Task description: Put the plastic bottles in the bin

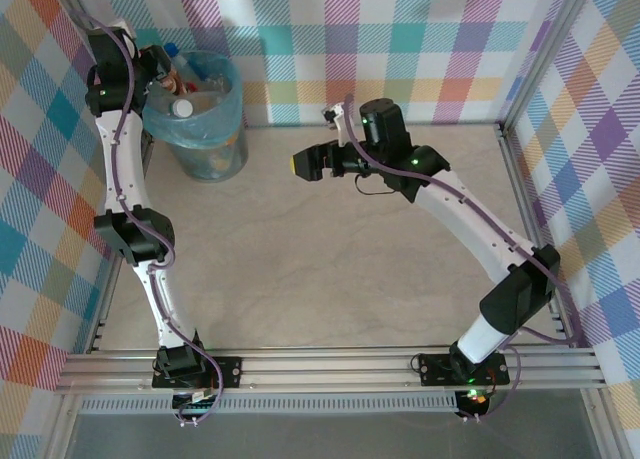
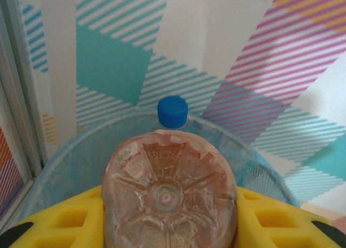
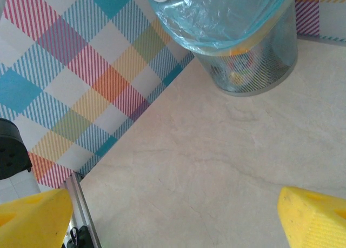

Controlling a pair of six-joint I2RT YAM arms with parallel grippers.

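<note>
The clear bottle hovers near the bin's rim. My left gripper moves down and in from the bin's rim next, over the bag's open middle, and releases the bottle.
The bin, a round mesh basket lined with a light-blue bag, stands at the table's far left and holds several plastic bottles, one with a white cap. My left gripper hovers over the bin's left rim, shut on a clear bottle. That bottle's ribbed base faces the camera between the yellow fingers, above the bag's rim. A blue cap pokes up just beyond it. My right gripper hangs open over bare table right of the bin, and its fingertips are spread wide with nothing between them.
Plaid walls close in the table at the back and on both sides, and the bin stands close to the back wall. A metal frame rail runs along the table's edge. The pale tabletop lies between the arms.
</note>
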